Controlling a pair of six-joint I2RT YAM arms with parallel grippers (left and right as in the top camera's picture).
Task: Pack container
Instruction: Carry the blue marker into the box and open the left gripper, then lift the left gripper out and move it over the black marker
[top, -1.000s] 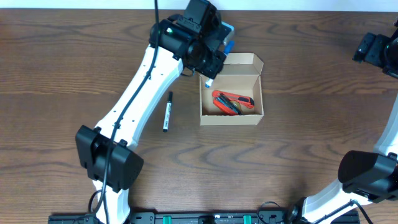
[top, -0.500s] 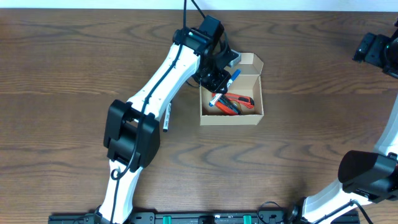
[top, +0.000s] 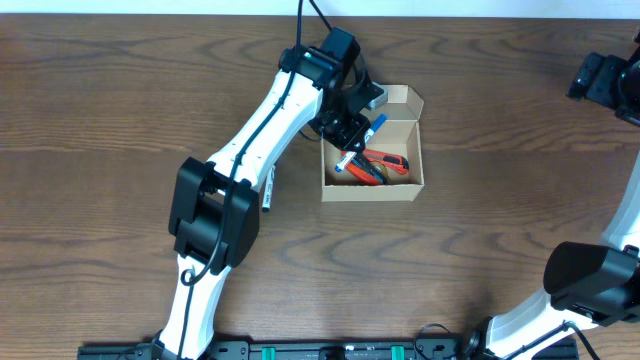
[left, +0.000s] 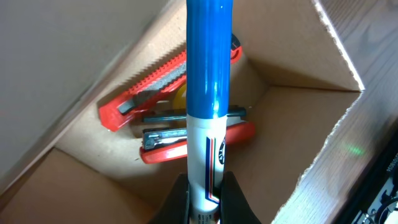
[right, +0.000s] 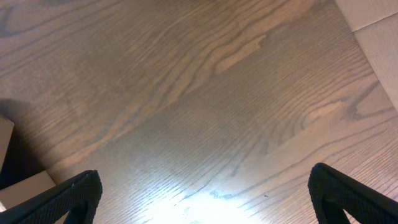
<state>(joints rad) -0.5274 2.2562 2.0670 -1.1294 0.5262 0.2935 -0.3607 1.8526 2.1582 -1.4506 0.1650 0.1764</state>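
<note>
My left gripper lowers next toward the red tools below it inside the open container (top: 372, 192) and releases the white marker, since it already slants over them.
The container (top: 372, 192) is a small tan cardboard box standing open at mid-table, its lid flap (top: 402, 98) folded back. Inside lie a red utility knife (left: 152, 84) and another red-and-black tool (left: 186, 140). My left gripper (left: 205, 186) is shut on a white marker with a blue cap (left: 208, 74), which points down into the container (left: 305, 56) over the red tools. From overhead, the left gripper (top: 350, 125) sits at the box's far left corner with the marker (top: 362, 140) slanting inward. My right gripper (right: 205, 193) stands wide open above bare wood.
A black pen (top: 267, 190) lies on the table left of the box, partly under the left arm. The right arm (top: 605, 85) is at the far right edge, well away from the box.
The left arm has turned and brought the marker down from above the box's far edge into the box. In the last half second it barely moved. The right arm is still.
</note>
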